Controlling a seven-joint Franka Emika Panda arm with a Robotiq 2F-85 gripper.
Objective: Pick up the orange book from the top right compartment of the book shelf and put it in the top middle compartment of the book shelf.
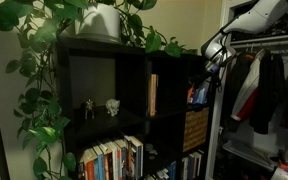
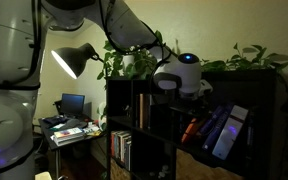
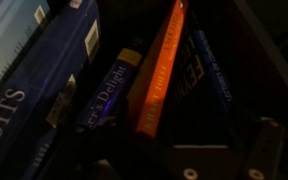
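Observation:
The orange book leans at an angle, so the robot's gripper next needs to come down onto the orange book's spine (image 2: pixel 190 129) (image 3: pixel 161 78) and turn until its fingers line up with it.
The black book shelf (image 1: pixel 134 60) shows in both exterior views (image 2: pixel 274 75), with green vine over its top. In the wrist view the orange book (image 3: pixel 159 70) leans among blue-and-white books (image 3: pixel 44 80) in the top right compartment (image 1: pixel 196 85). It shows as an orange-red sliver in an exterior view (image 2: pixel 189 128). My gripper (image 3: pixel 174 140) is at the mouth of that compartment (image 2: pixel 224 125), just in front of the orange book. It looks open and empty, and the wrist view is dark. The top middle compartment (image 1: pixel 172 90) holds a thin tan upright book (image 1: pixel 152 95).
Two small figurines (image 1: pixel 99 106) stand in the top left cubby. A woven tan basket (image 1: pixel 196 128) sits below the right compartment. Rows of books (image 1: pixel 109 160) fill the lower cubbies. A clothes rack (image 1: pixel 264 85) stands beside the shelf. A lamp (image 2: pixel 72 60) and a desk (image 2: pixel 69 128) stand behind.

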